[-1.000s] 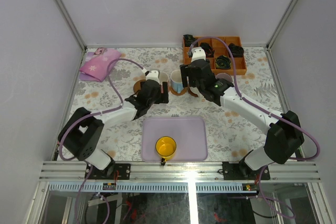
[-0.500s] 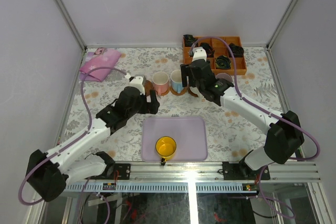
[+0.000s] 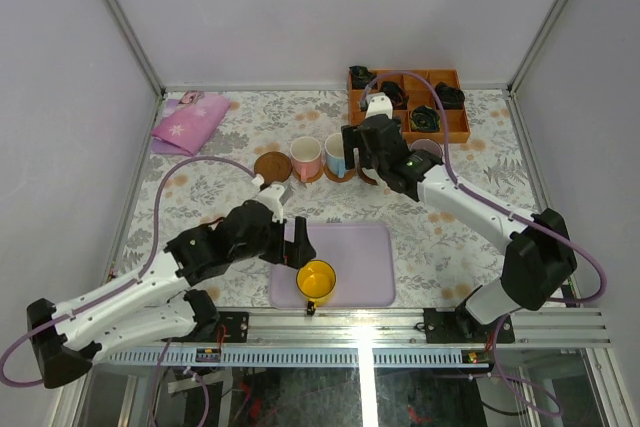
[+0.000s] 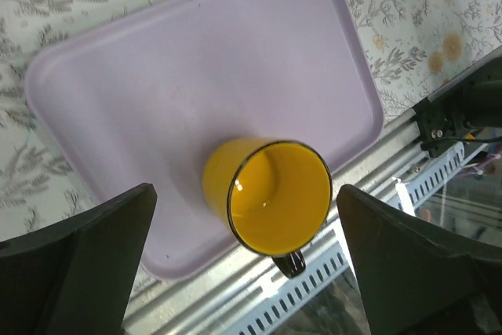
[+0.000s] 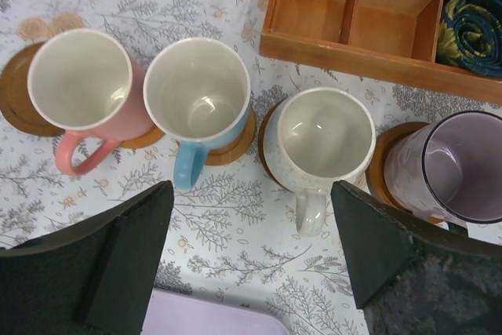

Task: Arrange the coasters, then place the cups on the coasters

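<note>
The yellow cup's dark handle (image 3: 311, 309) (image 4: 291, 264) is below my left gripper's open fingers and nearer the bar. My left gripper needs to move down and back onto it next.
A yellow cup (image 3: 316, 279) stands on the lavender tray (image 3: 360, 247) near its front edge. My left gripper (image 3: 300, 245) hovers over this cup (image 4: 274, 194), open, with a finger on either side and apart from it. Further back, the pink-handled cup (image 5: 82, 80), blue cup (image 5: 198, 88), cream cup (image 5: 325, 131) and purple cup (image 5: 459, 166) each sit on a brown coaster (image 5: 235, 143). At the left end of that row lies one bare coaster (image 3: 271, 165). Above the cream cup my right gripper (image 5: 251, 187) stands open and holds nothing.
An orange-brown compartment box (image 3: 410, 102) with dark rolled items sits at the back right. A pink pouch (image 3: 188, 122) lies at the back left. The metal rail (image 4: 314, 288) runs just beyond the tray's near edge.
My left gripper let go of the pink-handled cup on its coaster, swung back to the tray and opened wide over the yellow cup. The right gripper opened a little and stayed put.
</note>
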`<state>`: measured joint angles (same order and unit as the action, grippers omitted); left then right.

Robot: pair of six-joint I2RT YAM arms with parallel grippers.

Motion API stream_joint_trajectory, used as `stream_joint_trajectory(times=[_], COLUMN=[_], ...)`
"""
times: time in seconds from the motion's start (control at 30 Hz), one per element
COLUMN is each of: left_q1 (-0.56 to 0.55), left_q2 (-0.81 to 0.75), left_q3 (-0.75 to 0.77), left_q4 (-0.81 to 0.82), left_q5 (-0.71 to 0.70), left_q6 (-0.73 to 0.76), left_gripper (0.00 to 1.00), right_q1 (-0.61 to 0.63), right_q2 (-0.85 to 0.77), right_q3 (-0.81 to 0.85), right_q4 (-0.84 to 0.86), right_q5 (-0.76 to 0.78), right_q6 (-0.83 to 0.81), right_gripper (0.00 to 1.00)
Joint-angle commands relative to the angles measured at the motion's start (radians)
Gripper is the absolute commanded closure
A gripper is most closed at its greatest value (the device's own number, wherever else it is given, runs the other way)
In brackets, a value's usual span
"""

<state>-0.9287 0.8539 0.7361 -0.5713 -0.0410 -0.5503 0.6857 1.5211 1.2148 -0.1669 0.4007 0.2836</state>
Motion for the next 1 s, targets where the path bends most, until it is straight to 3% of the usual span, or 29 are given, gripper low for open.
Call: stream_joint_trajectory(times=[0.0, 0.1, 0.33, 0.5, 0.97], left_q1=[-0.06, -0.119, -0.33, -0.423, -0.469], left_q2=[-0.054, -0.067, 0.027, 0.121, 0.146], left_q3=[-0.006, -0.02, -0.031, -0.031, -0.157], left_q4=[-0.109, -0.121, -0.098, -0.098, -0.047], left_q5=[-0.018, -0.029, -0.14, -0.191, -0.296], left_q6=[-0.142, -0.193, -0.29, -0.314, -0.395], left_gripper=[0.0, 0.0, 0.0, 0.0, 0.0], right_q1=[-0.009, -0.01, -0.009, -0.009, -0.009], right_q2=[0.011, 0.012, -0.01, -0.022, -0.032], right_q3=[0.047, 0.042, 0.02, 0.003, -0.011], right_q4=[-0.015, -0.017, -0.002, 0.014, 0.022], right_q5=[-0.011, -0.018, -0.028, -0.032, -0.019], right_q6=[0.012, 0.004, -0.007, -0.005, -0.01], right_gripper=[0.06, 0.0, 0.0, 0.01, 0.01])
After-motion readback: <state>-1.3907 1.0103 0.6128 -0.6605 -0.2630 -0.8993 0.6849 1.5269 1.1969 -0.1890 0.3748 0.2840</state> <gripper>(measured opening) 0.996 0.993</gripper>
